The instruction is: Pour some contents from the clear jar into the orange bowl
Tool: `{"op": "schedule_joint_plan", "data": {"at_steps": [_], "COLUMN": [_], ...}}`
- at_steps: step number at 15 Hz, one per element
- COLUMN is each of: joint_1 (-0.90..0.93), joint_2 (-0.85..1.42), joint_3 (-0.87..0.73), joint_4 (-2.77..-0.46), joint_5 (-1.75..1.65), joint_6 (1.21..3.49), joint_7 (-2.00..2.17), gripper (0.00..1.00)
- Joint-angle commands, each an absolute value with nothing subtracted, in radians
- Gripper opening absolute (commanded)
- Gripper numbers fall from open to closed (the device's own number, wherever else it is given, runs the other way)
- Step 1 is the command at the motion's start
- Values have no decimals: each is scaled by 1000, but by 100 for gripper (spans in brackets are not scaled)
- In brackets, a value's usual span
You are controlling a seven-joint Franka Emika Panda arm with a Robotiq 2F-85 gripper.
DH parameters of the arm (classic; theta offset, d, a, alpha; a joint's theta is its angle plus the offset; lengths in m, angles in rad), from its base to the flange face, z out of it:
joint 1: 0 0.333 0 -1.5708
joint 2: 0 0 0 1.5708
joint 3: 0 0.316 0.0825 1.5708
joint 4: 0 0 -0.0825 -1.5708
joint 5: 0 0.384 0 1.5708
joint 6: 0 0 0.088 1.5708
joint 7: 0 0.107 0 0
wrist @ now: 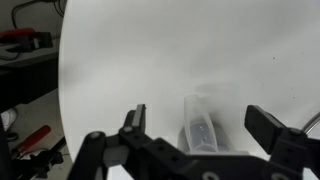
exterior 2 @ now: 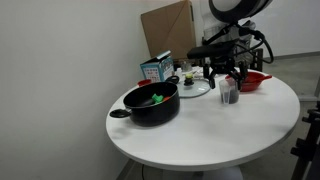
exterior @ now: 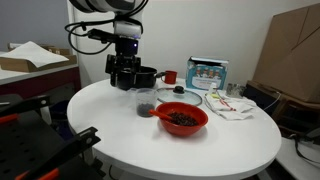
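Note:
I will lower my gripper toward the jar and close on its handle, because the clear jar's narrow handle (exterior 2: 225, 90) (wrist: 200, 128) shows between my spread fingers.
The clear jar (exterior: 145, 103) stands upright on the round white table, with dark contents in its lower part. It also shows in an exterior view (exterior 2: 229, 94). The orange bowl (exterior: 181, 119) holds dark pieces and sits just beside the jar, toward the table's front; in an exterior view (exterior 2: 252, 82) it lies behind the jar. My gripper (exterior: 123, 80) (exterior 2: 225, 74) is open and hovers above the jar, not touching it. In the wrist view the jar (wrist: 200, 135) lies between my spread fingers (wrist: 202, 122), below them.
A black pot (exterior 2: 150, 103) with green items inside stands on the table, close behind the gripper in an exterior view (exterior: 146, 75). A small red cup (exterior: 171, 76), a flat glass lid (exterior: 186, 97), a box (exterior: 208, 72) and cloth towels (exterior: 235, 106) sit at the back.

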State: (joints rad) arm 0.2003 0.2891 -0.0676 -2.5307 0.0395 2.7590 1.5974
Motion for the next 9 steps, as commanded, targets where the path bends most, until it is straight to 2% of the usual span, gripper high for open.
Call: {"op": "schedule_joint_plan", "data": {"at_steps": [1, 9], "joint_1": [177, 181], "joint_2": [283, 307], "joint_3": [-85, -99], "joint_4": [-2495, -2439], "joint_5": [5, -115], "joint_6": [2688, 2602], "joint_7": [1545, 1487], "gripper": [100, 100]}}
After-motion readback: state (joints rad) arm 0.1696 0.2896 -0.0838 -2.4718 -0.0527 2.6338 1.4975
